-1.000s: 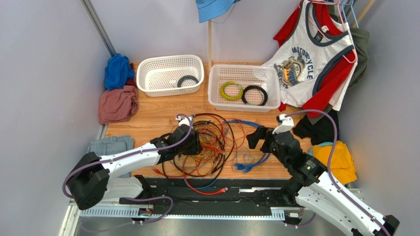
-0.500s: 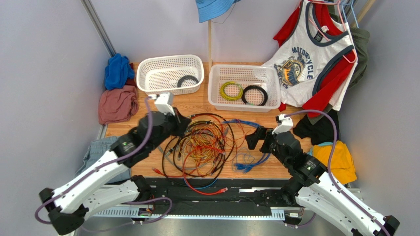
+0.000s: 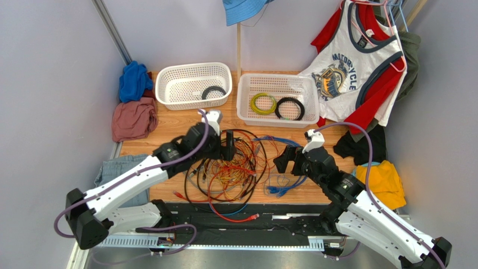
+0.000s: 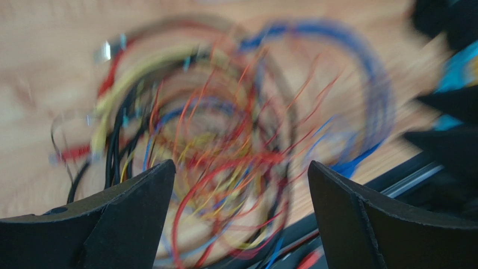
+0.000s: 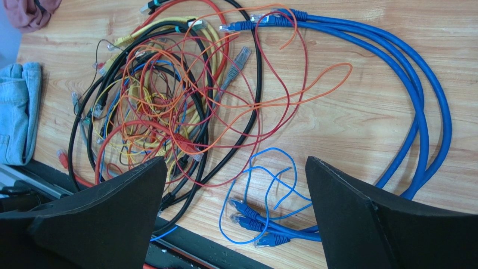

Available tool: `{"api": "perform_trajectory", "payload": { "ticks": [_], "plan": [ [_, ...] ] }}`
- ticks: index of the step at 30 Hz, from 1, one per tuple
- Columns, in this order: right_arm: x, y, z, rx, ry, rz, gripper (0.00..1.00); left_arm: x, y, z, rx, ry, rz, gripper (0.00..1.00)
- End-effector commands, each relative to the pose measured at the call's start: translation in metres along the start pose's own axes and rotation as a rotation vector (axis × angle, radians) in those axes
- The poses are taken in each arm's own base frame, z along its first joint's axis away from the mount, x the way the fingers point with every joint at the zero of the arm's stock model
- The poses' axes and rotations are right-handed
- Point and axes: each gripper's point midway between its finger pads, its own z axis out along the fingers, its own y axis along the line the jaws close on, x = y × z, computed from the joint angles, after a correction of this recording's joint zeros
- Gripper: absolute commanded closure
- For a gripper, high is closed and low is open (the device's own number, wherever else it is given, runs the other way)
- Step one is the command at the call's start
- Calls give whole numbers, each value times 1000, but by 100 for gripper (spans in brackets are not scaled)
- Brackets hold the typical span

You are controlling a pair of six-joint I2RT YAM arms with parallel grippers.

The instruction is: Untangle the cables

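Note:
The thin orange cable [image 3: 229, 170] [image 4: 224, 148] has parts that arch loosely over the other cables. My left gripper will next lower open into the tangle and close on it.
The cables [image 3: 233, 168] lie in a loose tangle of black, red, orange and yellow cords on the wooden table. Thick blue cables [image 3: 283, 182] loop out to the right of the tangle. My left gripper [image 3: 229, 143] hovers over the top of the tangle, open and empty. Its wrist view is blurred and shows the cables [image 4: 224, 129] below the left gripper [image 4: 240, 168]. My right gripper [image 3: 282, 159] hangs open above the blue cables [image 5: 415, 95] and a thin blue wire [image 5: 263, 185]. In the right wrist view nothing sits between the fingers of the right gripper [image 5: 234, 162], and the tangle [image 5: 168, 112] lies to the left.
Two white baskets [image 3: 191, 103] [image 3: 242, 115] stand at the back, holding a black coil [image 3: 214, 92], a yellow-green ring [image 3: 262, 102] and a black ring [image 3: 289, 108]. Clothes lie at the left [image 3: 133, 119] and right [image 3: 387, 182]. A black rail [image 3: 269, 218] runs along the near edge.
My left arm lifted out of the tangle, swung back to the left, then returned over the pile's top with its jaws now wide. My right gripper shifted slightly left.

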Motion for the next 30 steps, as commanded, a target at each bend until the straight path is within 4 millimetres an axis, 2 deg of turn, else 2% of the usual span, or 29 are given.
{"api": "perform_trajectory", "payload": {
  "ticks": [1,4,8,13,20,23,25,26,27,29,30],
  "plan": [
    [-17,15,-10,-52,-30,-40,0,38,3,9,26,74,-55,1],
    [-18,16,-9,-60,-31,-38,0,65,5,29,22,153,-55,1],
    [-14,17,-7,-60,-12,-36,0,91,9,50,7,208,-66,1],
    [-11,14,-6,-48,-6,-37,0,110,18,69,-38,259,-37,3],
    [-15,14,-9,-43,-15,-42,0,127,30,86,-91,293,-22,10],
    [-14,14,-9,-45,-12,-42,0,133,34,94,-119,313,-11,22],
    [-14,13,-9,-40,-12,-42,0,138,36,98,-130,325,-6,35],
    [-15,13,-9,-40,-13,-42,0,138,36,99,-129,324,-6,42],
    [-14,13,-10,-42,-12,-44,0,137,36,99,-128,319,-8,54],
    [-14,12,-10,-38,-14,-43,0,134,37,98,-136,309,-5,67],
    [-14,11,-10,-38,-15,-41,0,132,37,97,-135,304,-3,76]
  ]
}}
